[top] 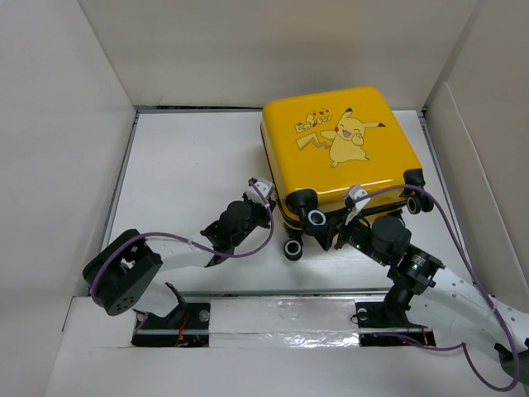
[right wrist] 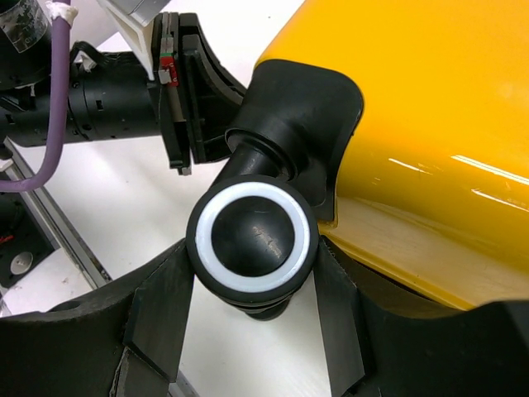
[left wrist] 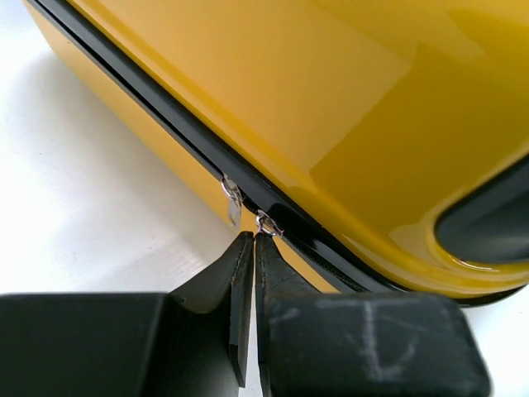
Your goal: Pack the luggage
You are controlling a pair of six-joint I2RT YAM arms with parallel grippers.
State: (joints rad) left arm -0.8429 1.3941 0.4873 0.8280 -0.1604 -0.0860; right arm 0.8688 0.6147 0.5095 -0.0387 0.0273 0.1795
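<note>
I will pull with my right gripper to the left in the top view and drag the luggage by its wheel toward the bare table (top: 208, 172) (right wrist: 229, 40), because the luggage is off-center.
The luggage (top: 339, 149), a yellow hard-shell suitcase with a Pikachu print, lies flat and closed at the back right of the table. Its near corner fills the left wrist view as the yellow shell (left wrist: 347, 91) with black zipper trim (left wrist: 165, 124). My left gripper (left wrist: 254, 238) is shut, its tips pinched at a small metal zipper ring (left wrist: 266, 223); the tab is hidden between the pads. A second zipper pull (left wrist: 233, 203) hangs free beside it. My right gripper (right wrist: 252, 273) is shut on a black wheel with a white ring (right wrist: 252, 236), a finger on each side.
White cardboard walls (top: 74, 124) enclose the table on the left, back and right. Other suitcase wheels (top: 293, 248) (top: 416, 203) stick out at the near edge. The left arm's wrist (right wrist: 107, 107) sits close to the right gripper. The taped mounting rail (top: 281, 318) runs along the front.
</note>
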